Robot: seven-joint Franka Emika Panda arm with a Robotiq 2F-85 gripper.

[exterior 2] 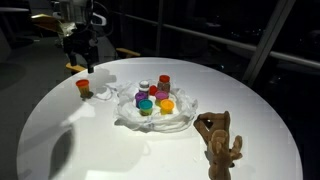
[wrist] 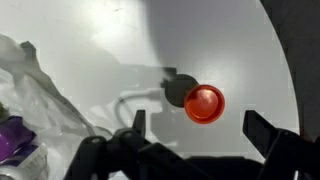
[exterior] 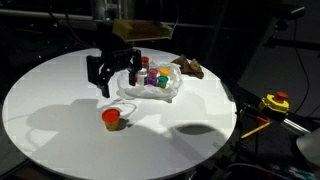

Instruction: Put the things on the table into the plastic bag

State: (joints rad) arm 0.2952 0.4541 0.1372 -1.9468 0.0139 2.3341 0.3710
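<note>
The robot's gripper will next move down until its open fingers are on both sides of the orange cup's red top (exterior: 110, 114), as the cup stands below it, clear of the plastic bag (exterior: 150, 88).
An orange cup (wrist: 204, 104) stands upright on the round white table (exterior: 60, 110), apart from the plastic bag (exterior: 150, 88). It also shows in both exterior views (exterior: 112, 119) (exterior 2: 84, 88). My gripper (wrist: 200, 125) hangs above it, open and empty, the cup showing just beyond the gap between the fingers. In both exterior views the gripper (exterior: 112, 85) (exterior 2: 82, 62) is off the table. The plastic bag (exterior 2: 155, 108) holds a red-capped jar (exterior 2: 163, 82), a white bottle (exterior 2: 144, 87) and purple (exterior 2: 141, 99) and green (exterior 2: 146, 107) bits. A brown plush toy (exterior 2: 220, 140) lies outside the bag.
A yellow-and-red device (exterior: 275, 102) sits off the table's edge, beside dark surroundings. The bag's wrinkled film (wrist: 30, 90) reaches into the left of the wrist view, with a purple bit (wrist: 12, 135) in it. The gripper's shadow falls by the cup.
</note>
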